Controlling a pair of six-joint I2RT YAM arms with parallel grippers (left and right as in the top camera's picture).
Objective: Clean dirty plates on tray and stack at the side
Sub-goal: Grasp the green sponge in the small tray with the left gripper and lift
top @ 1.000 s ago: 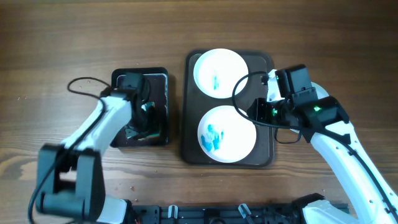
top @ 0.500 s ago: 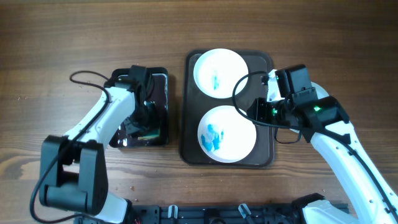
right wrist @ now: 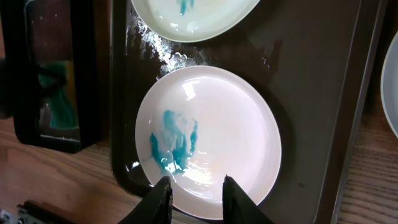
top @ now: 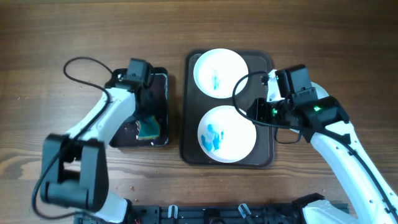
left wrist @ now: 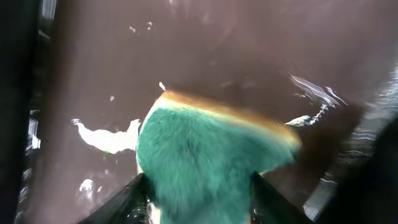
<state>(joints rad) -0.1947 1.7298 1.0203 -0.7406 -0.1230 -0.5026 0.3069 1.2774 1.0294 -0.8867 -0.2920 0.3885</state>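
I will lower my right gripper to the near plate's rim [top: 254,134] [right wrist: 277,149] next, on the side away from the sponge.
Two white plates lie on the dark brown tray [top: 266,140]. The far plate [top: 217,73] carries a small teal smear, and the near plate [top: 227,134] has a larger one. My right gripper [top: 254,112] hovers open over the near plate's [right wrist: 211,137] edge, with nothing between its fingers [right wrist: 163,199]. A white rim of another plate [right wrist: 392,81] shows beyond the tray's [right wrist: 311,74] right side. My left gripper [left wrist: 198,186] is shut on a green and yellow sponge [left wrist: 205,155] over the small black tray [top: 158,81].
The black tray [right wrist: 43,37] sits left of the brown tray with a narrow gap between them, and is wet inside. The sponge [top: 149,127] is at its near end. Bare wooden table [top: 62,37] surrounds both trays. A black cable [top: 81,62] loops off the left arm.
The left wrist has swung toward the far end of the black tray, and the sponge now shows plainly at the near end. The right arm has not moved.
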